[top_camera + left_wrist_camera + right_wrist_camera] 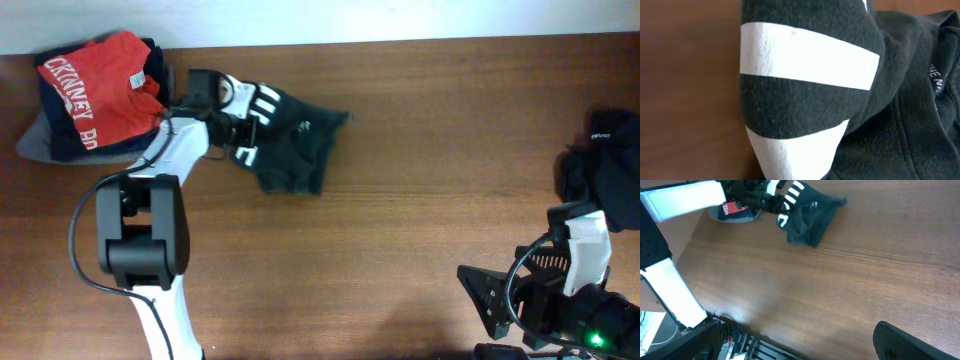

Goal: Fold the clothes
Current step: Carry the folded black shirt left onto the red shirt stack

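My left gripper carries the black T-shirt left in the overhead view next, over the red shirt [100, 90], and releases it, because clothes already lie stacked there.
A black T-shirt with white stripes [295, 145] hangs from my left gripper above the table at the far left-centre. It also shows in the right wrist view [810, 217]. My left gripper [236, 112] is at its left edge, shut on the bunched cloth. The left wrist view is filled by that black-and-white cloth [805, 110], which hides the fingers. More dark garments [612, 170] with a small white tag lie at the right edge. My right gripper [490, 295] is open and empty near the front right, far from the clothes.
A pile with a red shirt with white lettering [100, 85] on top of dark cloth sits at the far left corner, just behind my left arm. The brown wooden table [400, 230] spreads between the two arms. The right arm's base [580, 320] is at the front right.
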